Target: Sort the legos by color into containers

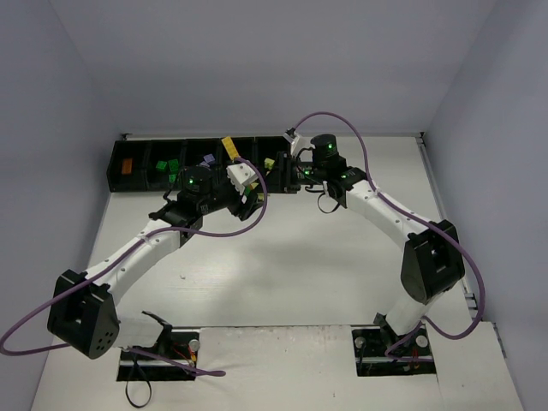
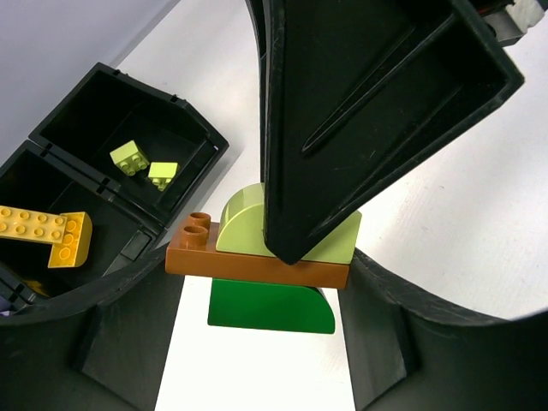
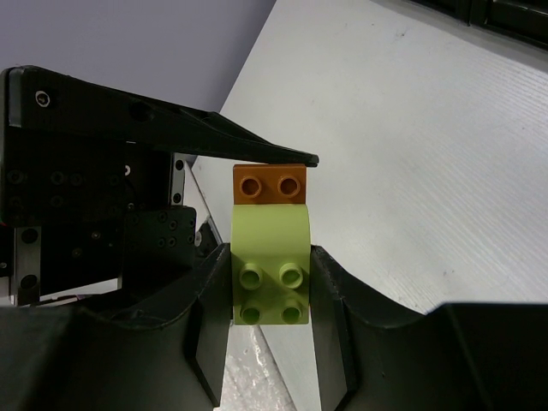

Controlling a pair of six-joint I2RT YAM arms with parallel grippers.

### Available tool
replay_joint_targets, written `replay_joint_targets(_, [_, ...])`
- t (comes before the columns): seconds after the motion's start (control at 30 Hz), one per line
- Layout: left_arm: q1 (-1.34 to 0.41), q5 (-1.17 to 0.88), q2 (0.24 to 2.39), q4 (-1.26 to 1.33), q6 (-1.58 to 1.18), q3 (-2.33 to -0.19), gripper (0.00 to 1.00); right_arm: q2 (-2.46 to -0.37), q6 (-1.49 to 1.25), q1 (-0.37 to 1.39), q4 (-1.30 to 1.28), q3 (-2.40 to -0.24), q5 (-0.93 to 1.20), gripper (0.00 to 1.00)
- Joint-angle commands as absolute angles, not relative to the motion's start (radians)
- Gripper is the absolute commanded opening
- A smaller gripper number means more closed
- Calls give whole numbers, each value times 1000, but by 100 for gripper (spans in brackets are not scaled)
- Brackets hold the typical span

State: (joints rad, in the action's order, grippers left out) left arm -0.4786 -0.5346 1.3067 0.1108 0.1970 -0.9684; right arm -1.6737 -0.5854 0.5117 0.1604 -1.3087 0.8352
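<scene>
My right gripper will move away from the plate [image 2: 248, 261] next. Then it will go outward over the bin with lime bricks and release its brick, because that bin is outward of it.
A stack of three legos hangs between both grippers, just in front of the containers [image 1: 116, 163]. It is a lime curved brick [image 3: 267, 257] on an orange-brown plate [image 2: 248, 261], with a dark green curved brick [image 2: 270, 306] under that. My right gripper [image 3: 270, 287] is shut on the lime brick; one of its fingers [image 2: 360, 103] hides most of that brick in the left wrist view. My left gripper [image 2: 265, 274] is shut on the orange-brown plate, whose ends touch both pads. The green brick touches neither pad.
The row of black bins runs along the back wall. In the left wrist view one bin [image 2: 184, 107] holds two lime bricks [image 2: 130, 157] and the bin beside it holds yellow bricks [image 2: 47, 233]. White table lies below the stack.
</scene>
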Motion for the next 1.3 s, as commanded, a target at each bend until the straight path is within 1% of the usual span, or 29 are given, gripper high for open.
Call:
replay_joint_targets(0.0, [-479, -557, 1281, 189, 198, -985, 61, -1603, -598, 514, 233, -1313, 868, 0])
replay_joint_targets(0.27, [-479, -543, 1267, 180, 206, -971, 63, -1606, -598, 514, 236, -1313, 871, 0])
replay_joint_targets(0.37, [-480, -549, 1272, 160, 218, -980, 57, -1606, -601, 514, 238, -1313, 870, 0])
replay_joint_targets(0.4, [-480, -554, 1273, 160, 218, -980, 51, -1606, -601, 512, 238, -1315, 870, 0])
replay_joint_targets(0.5, [-480, -561, 1275, 156, 216, -974, 40, -1603, -607, 508, 239, -1316, 870, 0])
replay_joint_targets(0.53, [-480, -563, 1273, 153, 218, -973, 34, -1600, -607, 500, 239, -1316, 870, 0])
replay_joint_targets(0.6, [-480, -561, 1272, 147, 224, -960, 30, -1598, -609, 494, 239, -1318, 871, 0])
replay_joint_targets(0.63, [-479, -561, 1269, 143, 233, -956, 23, -1594, -611, 491, 238, -1318, 871, 0])
replay_joint_targets(0.73, [-480, -560, 1256, 126, 244, -933, 16, -1597, -611, 483, 238, -1318, 876, 0])
replay_joint_targets(0.97, [-479, -538, 1233, 135, 221, -871, 12, -1603, -606, 466, 236, -1324, 888, 0])
replay_joint_targets(1.27, [-468, -535, 1213, 132, 215, -841, 12, -1621, -529, 434, 212, -1327, 940, 0])
